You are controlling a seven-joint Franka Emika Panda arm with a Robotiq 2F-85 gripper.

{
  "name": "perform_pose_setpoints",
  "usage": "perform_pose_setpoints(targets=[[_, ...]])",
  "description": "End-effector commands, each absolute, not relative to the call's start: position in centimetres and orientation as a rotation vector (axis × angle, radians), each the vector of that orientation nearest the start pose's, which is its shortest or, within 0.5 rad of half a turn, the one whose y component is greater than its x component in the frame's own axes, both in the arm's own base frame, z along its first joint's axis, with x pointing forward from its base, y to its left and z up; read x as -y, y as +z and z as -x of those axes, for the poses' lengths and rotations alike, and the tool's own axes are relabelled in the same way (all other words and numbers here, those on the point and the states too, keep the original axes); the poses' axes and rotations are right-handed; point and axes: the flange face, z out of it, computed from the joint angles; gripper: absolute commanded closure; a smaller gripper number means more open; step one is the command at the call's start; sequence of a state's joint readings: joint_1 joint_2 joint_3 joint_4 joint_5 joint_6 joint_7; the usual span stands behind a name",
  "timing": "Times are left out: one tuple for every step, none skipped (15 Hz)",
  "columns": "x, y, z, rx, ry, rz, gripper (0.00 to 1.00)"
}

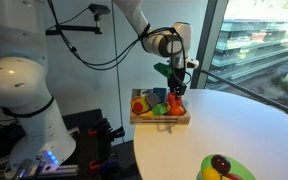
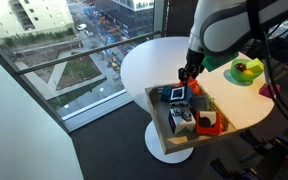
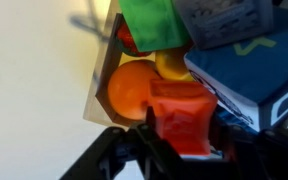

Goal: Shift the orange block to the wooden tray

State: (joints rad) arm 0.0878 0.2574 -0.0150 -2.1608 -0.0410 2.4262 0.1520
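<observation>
The gripper shifts slightly toward the green piece next, then opens to release the block, as the orange block (image 3: 184, 115) already hangs above the tray's toys.
In the wrist view the orange block (image 3: 184, 115) sits between my gripper's (image 3: 182, 135) two dark fingers, which are shut on its sides. It hangs just above the wooden tray (image 3: 96, 95), next to a round orange ball (image 3: 129, 88). In both exterior views the gripper (image 1: 174, 90) (image 2: 190, 76) is low over the wooden tray (image 1: 159, 122) (image 2: 156, 112), which stands at the edge of the white round table. The block shows as a small orange-red spot under the fingers (image 1: 175, 101) (image 2: 194, 87).
The tray holds several toys: a green piece (image 3: 154, 25), a yellow piece (image 3: 169, 65), a blue box (image 3: 249, 75) and a red item (image 2: 209, 122). A lime-green plate (image 1: 229, 168) (image 2: 246, 70) with toy fruit stands further along the table (image 1: 244, 120). A window is close by.
</observation>
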Motion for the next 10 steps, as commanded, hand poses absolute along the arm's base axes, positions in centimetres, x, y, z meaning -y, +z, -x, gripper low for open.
perform_pose_setpoints(targets=[[-4.5,28.4,-54.1,-0.045,0.032,3.203,0.75],[-4.5,28.3,-53.8,-0.036,0.041,3.209,0.75],[-4.5,28.3,-53.6,-0.028,0.05,3.213,0.68],[-4.5,28.2,-53.4,-0.021,0.056,3.221,0.25],[-4.4,28.2,-53.3,-0.016,0.06,3.224,0.26],[-4.2,28.4,-53.2,-0.013,0.055,3.224,0.24],[-4.1,28.5,-53.1,-0.011,0.056,3.223,0.17],[-4.1,28.7,-53.1,-0.012,0.046,3.218,0.08],[-4.0,28.9,-53.1,-0.014,0.038,3.212,0.02],[-3.9,29.3,-53.1,-0.017,0.023,3.203,0.0]])
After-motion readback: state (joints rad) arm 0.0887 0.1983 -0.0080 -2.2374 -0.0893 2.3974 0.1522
